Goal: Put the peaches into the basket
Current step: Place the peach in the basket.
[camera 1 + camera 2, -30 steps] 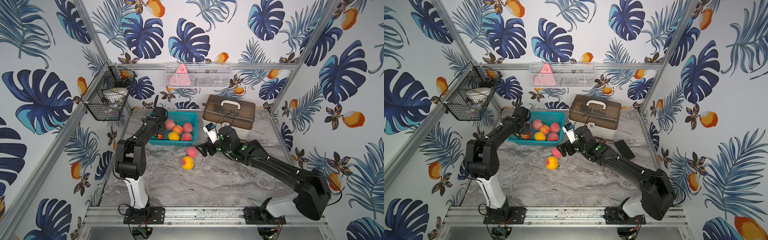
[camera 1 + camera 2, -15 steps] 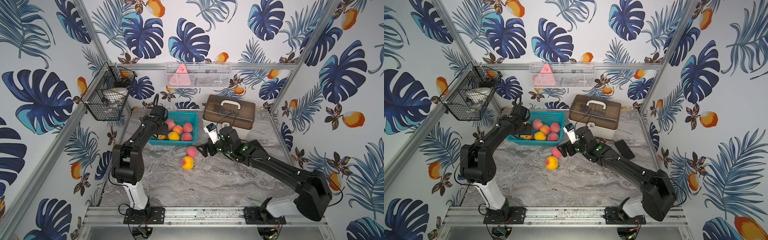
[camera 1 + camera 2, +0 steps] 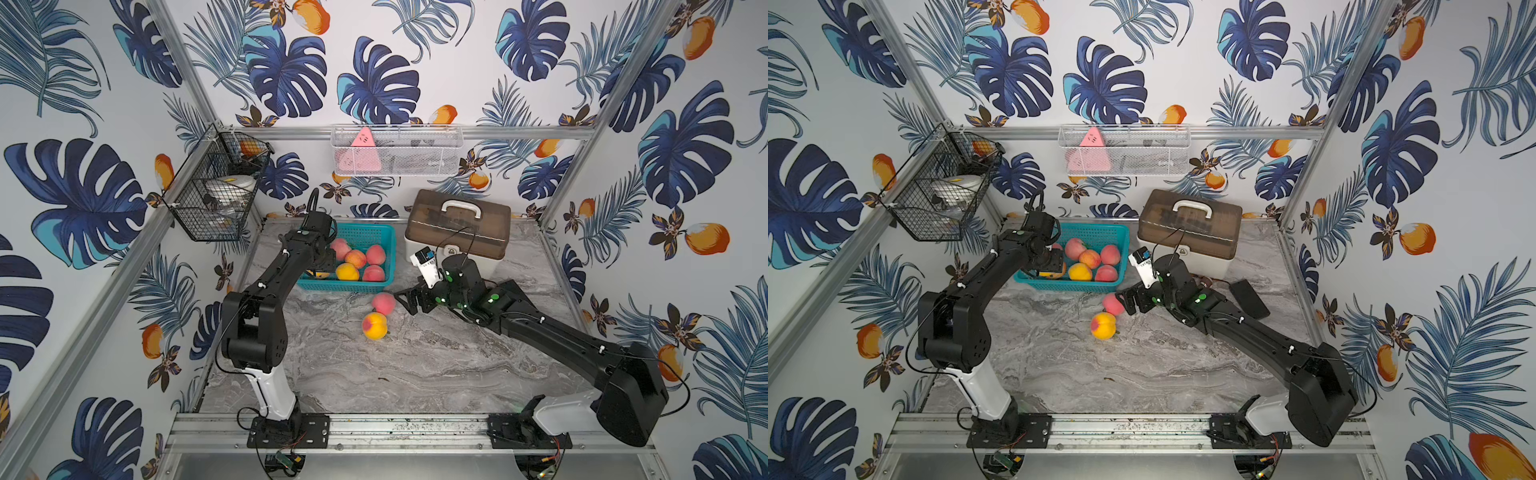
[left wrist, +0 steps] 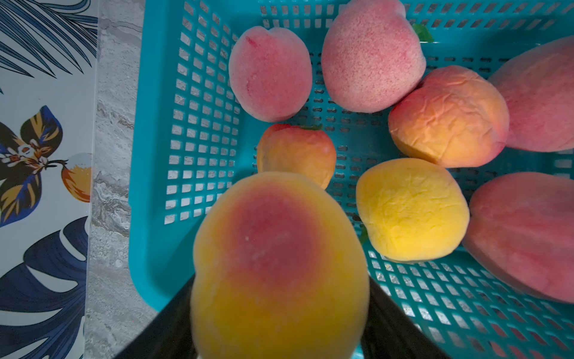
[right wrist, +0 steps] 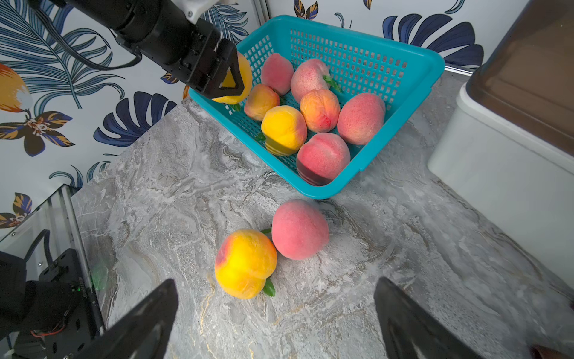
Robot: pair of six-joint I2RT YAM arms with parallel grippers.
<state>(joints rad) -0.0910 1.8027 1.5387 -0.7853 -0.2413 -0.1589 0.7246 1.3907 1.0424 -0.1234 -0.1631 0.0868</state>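
The left gripper lowers into the teal basket and releases the yellow-orange peach in the gap (image 4: 349, 209) beside the yellow peach next, because the bare bottom of the basket shows there.
The teal basket (image 3: 345, 286) (image 3: 1067, 286) stands at the back of the marble table with several peaches (image 3: 357, 259) (image 5: 320, 108) inside. My left gripper (image 3: 322, 270) (image 5: 230, 80) hangs over the basket's left end, shut on a yellow-orange peach (image 4: 276, 264) (image 5: 240, 77) with a red blush. A pink peach (image 3: 384, 303) (image 5: 299, 230) and a yellow-red peach (image 3: 375, 326) (image 5: 245, 264) lie touching on the table in front of the basket. My right gripper (image 3: 409, 301) (image 5: 276, 281) is open, high above the table just right of the pink one, holding nothing.
A brown-lidded box with a white handle (image 3: 457, 232) stands right of the basket, close behind my right wrist. A flat black object (image 3: 1250, 299) lies beside the right arm. A black wire basket (image 3: 216, 195) and a white mesh basket (image 3: 395, 151) hang on the walls.
My left arm has shifted its elbow slightly leftward, the peach staying in its grip at the basket's left end. The right arm has shifted slightly rightward, and the two loose peaches have not moved.
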